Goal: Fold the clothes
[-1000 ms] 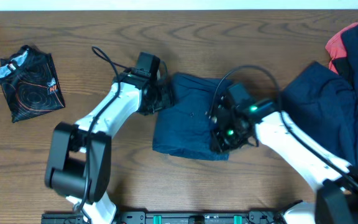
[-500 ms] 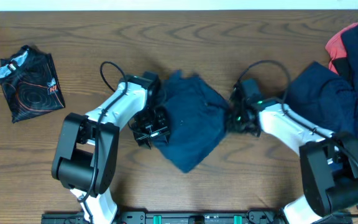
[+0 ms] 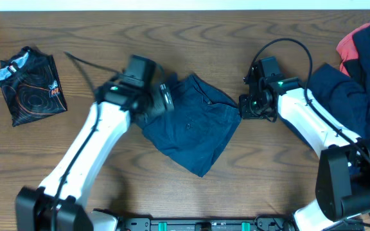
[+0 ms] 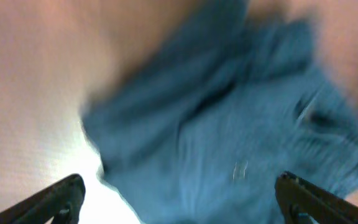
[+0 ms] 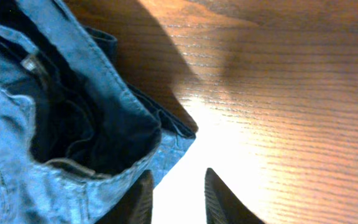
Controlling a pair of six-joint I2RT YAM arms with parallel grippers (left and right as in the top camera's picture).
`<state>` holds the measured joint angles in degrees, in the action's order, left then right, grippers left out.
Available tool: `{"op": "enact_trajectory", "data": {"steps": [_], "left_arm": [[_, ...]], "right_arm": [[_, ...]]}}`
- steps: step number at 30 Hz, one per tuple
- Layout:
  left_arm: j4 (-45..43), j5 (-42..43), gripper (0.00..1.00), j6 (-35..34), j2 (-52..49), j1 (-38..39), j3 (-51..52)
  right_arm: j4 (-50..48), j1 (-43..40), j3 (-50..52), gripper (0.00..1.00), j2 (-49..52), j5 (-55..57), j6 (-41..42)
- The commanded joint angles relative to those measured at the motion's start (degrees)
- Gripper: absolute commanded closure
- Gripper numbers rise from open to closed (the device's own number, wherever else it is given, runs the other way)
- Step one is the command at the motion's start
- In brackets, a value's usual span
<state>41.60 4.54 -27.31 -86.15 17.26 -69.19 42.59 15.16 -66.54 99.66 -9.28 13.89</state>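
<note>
I should next lower my left gripper, which is open, down onto the bunched folds along the shorts' edge that faces the folded black clothes.
The navy denim-like shorts lie crumpled and skewed at the table's middle. In the left wrist view they fill much of the frame, blurred, with table showing at the left and upper right. My left gripper hovers over the shorts' left edge, its jaws wide open and empty. My right gripper sits at the shorts' right corner. Its jaws stand a little apart with only bare table between them, and the left fingertip is beside the waistband edge. More navy clothes and a red piece are piled at the right.
Folded black printed clothes lie at the far left. The wooden table shows behind the shorts. Both arms' cables loop above the grippers. The right pile reaches the table's right edge.
The shorts have turned and spread toward the front. My left arm has swung up and back. My right gripper has shifted well back.
</note>
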Motion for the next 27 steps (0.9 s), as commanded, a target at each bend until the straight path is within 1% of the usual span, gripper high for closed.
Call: {"op": "enact_trajectory", "data": {"steps": [1, 2, 3, 7, 9, 13, 15, 21, 23, 24, 26, 27], "left_arm": [[-3.7, -4.9, 0.02, 14.7, -1.7, -2.1, -0.5], [-4.7, -4.5, 0.02, 17.4, -2.7, -2.4, -0.5], [-6.0, -2.5, 0.02, 21.7, -4.1, -2.8, -0.5], [-8.3, 7.3, 0.02, 36.5, -10.1, -2.9, -0.5], [-8.9, 10.4, 0.02, 40.4, -12.7, -2.8, -0.5], [-10.9, 14.3, 0.02, 41.3, -17.8, -2.8, -0.5], [-11.5, 14.6, 0.02, 41.2, -20.1, -2.8, -0.5], [-11.5, 22.2, 0.02, 40.8, -26.4, -2.6, -0.4], [-11.4, 23.2, 0.02, 40.1, -28.2, -2.4, -0.4], [-11.2, 23.6, 0.0, 40.1, -28.9, -2.2, -0.4], [-10.6, 23.6, 0.13, 40.1, -30.0, -1.6, -0.4], [-10.5, 23.6, 0.23, 40.2, -30.2, -1.4, -0.4]], "right_arm": [[0.8, -0.1, -1.1, 0.68, -2.8, 0.2, -1.1], [1.0, -0.1, -1.1, 0.67, -3.1, 0.2, -1.1], [1.3, -0.1, -1.1, 0.66, -3.3, 0.2, -1.1], [2.3, -0.1, -1.1, 0.65, -3.4, 0.0, -1.1], [2.6, -0.1, -1.1, 0.64, -3.4, 0.0, -1.1], [3.0, -0.1, -1.1, 0.64, -3.4, 0.1, -1.1], [3.2, -0.1, -1.1, 0.64, -3.4, 0.0, -1.1], [3.3, -0.1, -1.1, 0.63, -3.4, 0.1, -1.1], [3.3, -0.1, -1.1, 0.63, -3.4, 0.0, -1.1], [3.3, -0.1, -1.1, 0.63, -3.4, 0.0, -1.1], [3.4, -0.1, -1.1, 0.63, -3.4, 0.0, -1.1], [3.5, -0.1, -1.1, 0.63, -3.4, 0.1, -1.1]]}}
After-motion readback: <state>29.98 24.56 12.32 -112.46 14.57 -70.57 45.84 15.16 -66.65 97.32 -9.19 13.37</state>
